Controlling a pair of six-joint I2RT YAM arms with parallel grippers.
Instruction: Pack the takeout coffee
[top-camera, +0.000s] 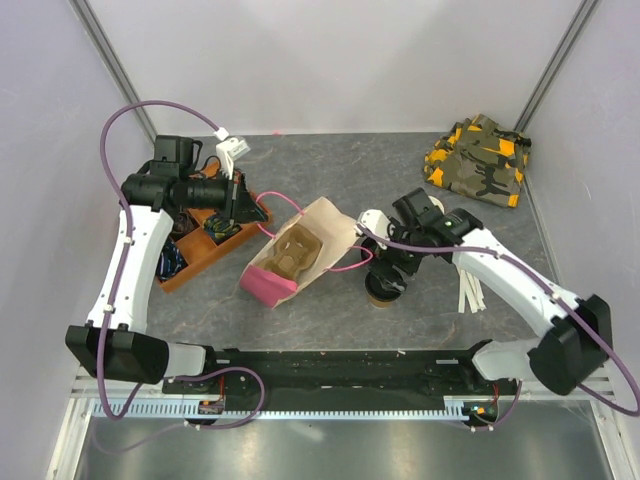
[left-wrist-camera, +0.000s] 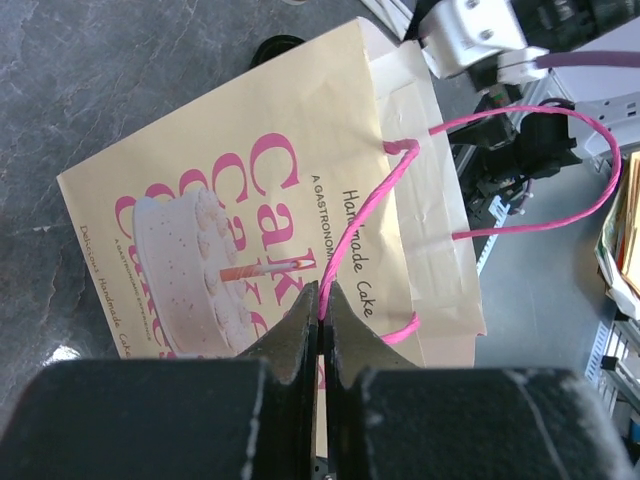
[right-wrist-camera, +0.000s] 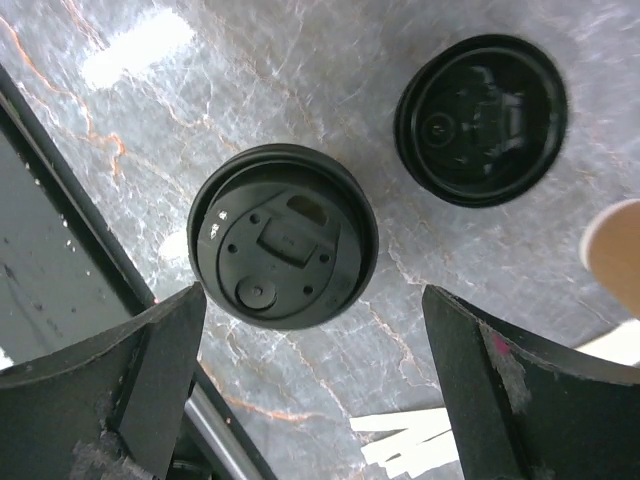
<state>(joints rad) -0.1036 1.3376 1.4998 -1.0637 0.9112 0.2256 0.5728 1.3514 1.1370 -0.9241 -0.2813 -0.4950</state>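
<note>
My right gripper is open with the coffee's black lid (top-camera: 383, 291) (right-wrist-camera: 284, 238) off-centre below its fingers, so it will lower and shift to the left in the wrist view to close around the lid.
The takeout coffee (right-wrist-camera: 283, 235), a cup under a round black lid, stands on the grey table. In the top view only its lower edge (top-camera: 382, 292) shows beneath my right gripper (top-camera: 388, 272). That right gripper (right-wrist-camera: 315, 390) hangs above it, open wide. The lid sits just beyond the fingertips, nearer the left one (right-wrist-camera: 160, 350), untouched. A tan paper bag (left-wrist-camera: 250, 200) with a cake print stands upright in the middle of the table. My left gripper (left-wrist-camera: 323, 300) is shut on the bag's pink handle (left-wrist-camera: 360, 220).
A second black lid (right-wrist-camera: 480, 120) lies beside the coffee. White paper strips (top-camera: 470, 295) lie right of it. A moulded cup holder (top-camera: 290, 252) sits in the bag's mouth. A wooden tray (top-camera: 205, 255) of items stands at left, and a camouflage cloth (top-camera: 480, 160) at back right.
</note>
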